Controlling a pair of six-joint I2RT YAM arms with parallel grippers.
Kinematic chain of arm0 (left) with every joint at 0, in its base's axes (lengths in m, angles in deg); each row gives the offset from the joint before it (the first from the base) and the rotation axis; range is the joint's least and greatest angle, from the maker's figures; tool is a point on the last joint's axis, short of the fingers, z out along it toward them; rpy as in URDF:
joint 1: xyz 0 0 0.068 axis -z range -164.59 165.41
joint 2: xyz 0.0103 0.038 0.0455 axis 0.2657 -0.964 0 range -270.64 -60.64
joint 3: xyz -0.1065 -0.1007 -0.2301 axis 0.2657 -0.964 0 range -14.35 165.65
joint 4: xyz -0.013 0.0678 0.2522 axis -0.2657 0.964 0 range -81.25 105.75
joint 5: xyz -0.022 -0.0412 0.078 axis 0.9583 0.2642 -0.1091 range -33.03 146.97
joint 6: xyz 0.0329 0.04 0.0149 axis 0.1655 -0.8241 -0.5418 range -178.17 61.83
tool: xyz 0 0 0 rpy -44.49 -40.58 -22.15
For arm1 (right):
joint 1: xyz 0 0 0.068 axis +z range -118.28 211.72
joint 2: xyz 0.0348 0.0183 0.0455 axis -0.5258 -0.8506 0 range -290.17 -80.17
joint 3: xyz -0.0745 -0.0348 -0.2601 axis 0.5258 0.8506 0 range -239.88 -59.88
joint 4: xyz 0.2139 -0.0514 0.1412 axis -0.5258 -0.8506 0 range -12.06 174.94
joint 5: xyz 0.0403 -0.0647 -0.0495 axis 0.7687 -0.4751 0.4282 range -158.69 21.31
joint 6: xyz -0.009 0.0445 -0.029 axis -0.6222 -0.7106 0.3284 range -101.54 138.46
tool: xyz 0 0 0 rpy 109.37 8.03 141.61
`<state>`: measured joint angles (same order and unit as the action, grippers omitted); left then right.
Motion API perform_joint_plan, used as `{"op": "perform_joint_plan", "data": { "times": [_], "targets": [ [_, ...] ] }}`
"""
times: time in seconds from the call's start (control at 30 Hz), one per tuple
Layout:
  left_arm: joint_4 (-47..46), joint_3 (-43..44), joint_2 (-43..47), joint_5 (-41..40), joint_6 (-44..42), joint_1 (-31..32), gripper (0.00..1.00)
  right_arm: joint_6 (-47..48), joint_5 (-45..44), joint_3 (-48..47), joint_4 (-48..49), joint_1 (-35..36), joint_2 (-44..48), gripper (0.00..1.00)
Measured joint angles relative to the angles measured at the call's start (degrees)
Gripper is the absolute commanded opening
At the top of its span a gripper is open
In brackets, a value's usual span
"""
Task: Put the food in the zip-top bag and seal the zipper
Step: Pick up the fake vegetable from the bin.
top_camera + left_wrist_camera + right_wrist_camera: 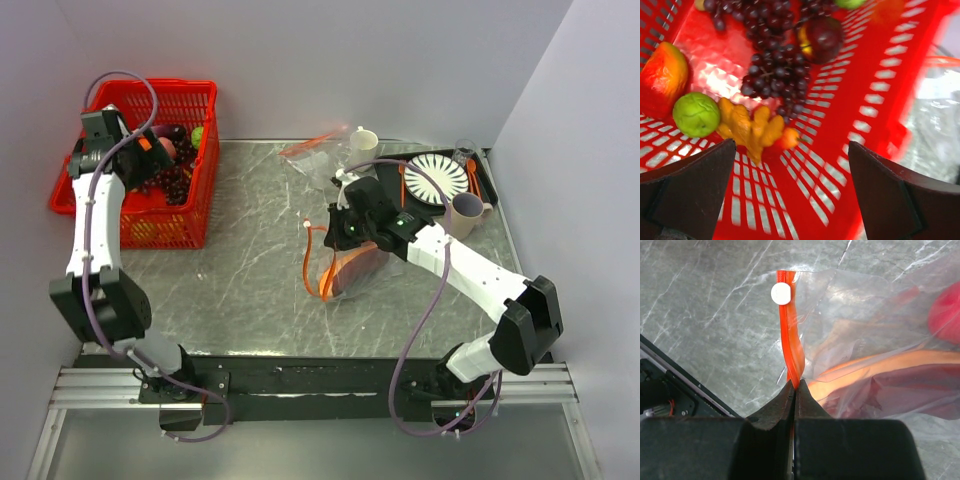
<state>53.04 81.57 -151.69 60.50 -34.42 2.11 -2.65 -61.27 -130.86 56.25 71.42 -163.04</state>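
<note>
I should lower my left gripper into the red basket, onto the lobes of the yellow knobbly piece (752, 128).
The clear zip-top bag (362, 268) lies at mid table, its orange-red zipper (322, 268) along its left edge. My right gripper (336, 233) is shut on the zipper (791, 340), below its white slider (780, 293). Through the bag (860, 300) I see an orange-brown curved piece (890, 365), a dark purplish piece (915, 392) and a red round fruit (946, 312). My left gripper (148, 150) hangs open and empty over the red basket (195, 215); in the left wrist view the gripper (790, 150) is above grape bunches (772, 75).
The basket (850, 100) also holds a peach (660, 77), a green fruit (696, 114), a yellow knobbly piece (750, 127) and a dark red fruit (822, 37). A second clear bag (315, 150), a striped plate (437, 178), orange cutlery and cups (466, 212) stand at back right.
</note>
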Motion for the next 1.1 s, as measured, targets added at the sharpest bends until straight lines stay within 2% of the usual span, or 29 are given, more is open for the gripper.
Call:
{"op": "perform_joint_plan", "data": {
  "times": [0.27,0.57,0.67,0.83,0.93,0.97,1.07,1.1],
  "targets": [
    [0.0,0.4,-10.4,-1.6,-0.1,-0.4,0.99,0.0,1.3,0.8,0.5,0.0,1.4,0.00],
    [-0.8,-1.8,-16.9,2.3,0.0,-0.3,0.98,0.0,1.7,1.0,0.8,0.0,2.7,0.00],
    [-1.3,-1.7,-19.6,2.2,0.0,-0.3,0.87,-0.1,1.7,1.1,1.2,0.0,3.4,0.00],
    [-1.7,-1.8,-24.3,1.8,0.0,-0.3,0.77,-0.3,2.1,2.3,2.3,0.0,4.7,0.00],
    [-2.5,-1.8,-24.9,1.3,-0.1,-0.3,0.57,-0.4,2.3,3.0,2.5,0.0,5.0,0.00],
    [-2.6,-1.8,-24.9,1.3,0.0,-0.3,0.43,-0.4,2.3,3.1,2.5,0.0,5.1,0.00],
    [-2.6,-1.8,-24.9,1.4,0.1,-0.4,0.21,-0.4,2.1,3.1,2.4,0.0,5.5,0.00],
    [-2.6,-1.8,-24.8,1.4,-0.1,-0.4,0.19,-0.4,2.0,3.2,2.4,0.0,5.7,0.00]
  ]
}}
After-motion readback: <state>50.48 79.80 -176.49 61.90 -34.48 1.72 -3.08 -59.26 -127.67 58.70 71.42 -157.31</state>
